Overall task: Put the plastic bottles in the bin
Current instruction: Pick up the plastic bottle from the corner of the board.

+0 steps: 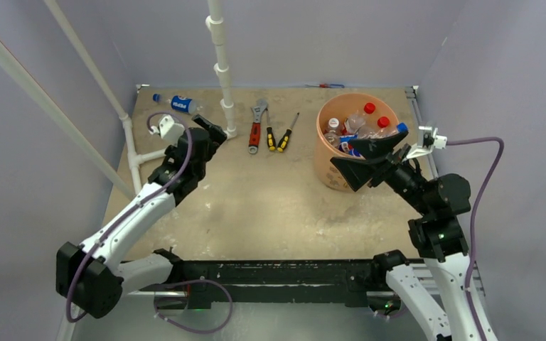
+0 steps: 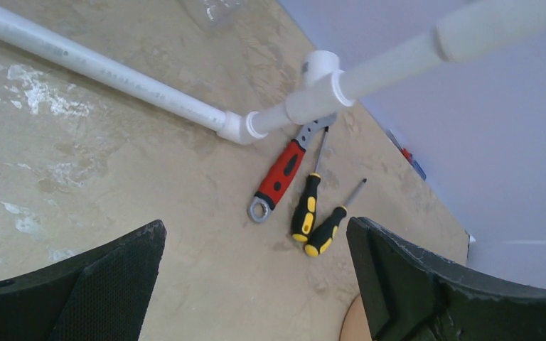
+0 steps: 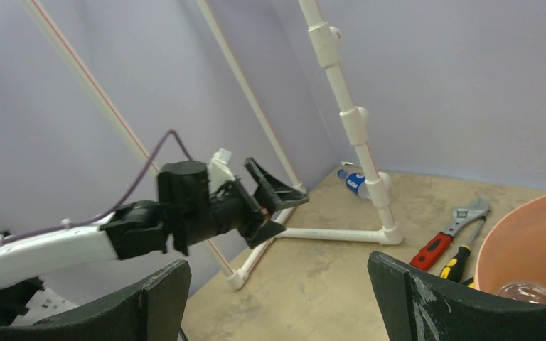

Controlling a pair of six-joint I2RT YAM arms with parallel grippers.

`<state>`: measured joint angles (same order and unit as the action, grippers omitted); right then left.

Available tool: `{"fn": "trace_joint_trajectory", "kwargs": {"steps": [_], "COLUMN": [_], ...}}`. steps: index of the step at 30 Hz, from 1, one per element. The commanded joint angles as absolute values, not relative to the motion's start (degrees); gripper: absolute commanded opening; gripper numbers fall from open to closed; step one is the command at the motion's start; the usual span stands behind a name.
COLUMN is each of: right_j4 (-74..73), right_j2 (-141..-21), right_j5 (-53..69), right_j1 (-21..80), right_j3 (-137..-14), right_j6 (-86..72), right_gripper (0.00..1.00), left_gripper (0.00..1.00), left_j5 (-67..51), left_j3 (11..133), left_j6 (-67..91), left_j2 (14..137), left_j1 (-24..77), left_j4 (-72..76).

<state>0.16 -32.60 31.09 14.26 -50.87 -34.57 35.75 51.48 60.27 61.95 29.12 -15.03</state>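
My left gripper moves outward over the low pipe and down onto the Pepsi-labelled bottle's clear capless end (image 1: 197,108) (image 2: 217,10) next, since that lies below and outward of it.
The orange bin (image 1: 325,169) stands at the right of the table with several plastic bottles (image 1: 359,124) inside, red and blue caps showing. One Pepsi-labelled bottle (image 1: 178,104) lies on its side at the far left, behind the white pipe frame; it also shows in the right wrist view (image 3: 355,182). My left gripper (image 1: 217,138) hovers open and empty by the pipe's foot, short of that bottle. In its own view the left gripper (image 2: 256,234) has the wrench, the two screwdrivers and bare table between its jaws. My right gripper (image 1: 366,158) is open and empty above the bin's near rim (image 3: 533,245).
A red-handled wrench (image 1: 256,128) and two yellow-black screwdrivers (image 1: 282,135) lie mid-table between pipe and bin. The white pipe frame (image 1: 222,71) rises at the back and runs along the left side. Purple walls close in the table on three sides.
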Motion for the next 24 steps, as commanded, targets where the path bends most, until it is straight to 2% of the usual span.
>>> {"fn": "trace_joint_trajectory", "kwargs": {"steps": [1, 4, 10, 24], "right_j4": [3.2, 2.0, 2.0, -4.9], "right_j2": [-29.7, -28.8, -28.5, -28.8], "right_j5": [31.7, 30.5, 30.2, 23.5], "right_j1": [16.9, 18.3, 20.9, 28.4], "right_j3": [-50.8, -51.2, -51.1, -57.1], "right_j6": [-33.7, -32.2, -30.6, -21.5], "right_gripper": [0.99, 0.99, 0.99, 0.99], "left_gripper": [0.99, 0.99, 0.99, 0.99], "left_j5": [31.6, 29.6, 29.3, 28.6], "left_j3": [51.3, 53.2, 64.5, 82.3], "left_j6": [67.8, 72.0, 80.3, 82.3], "left_j2": [68.5, 75.2, 91.7, 112.1], "left_j1": [23.8, 19.5, 16.1, 9.4], "left_j4": [-9.2, -7.4, -10.9, -9.8]}}
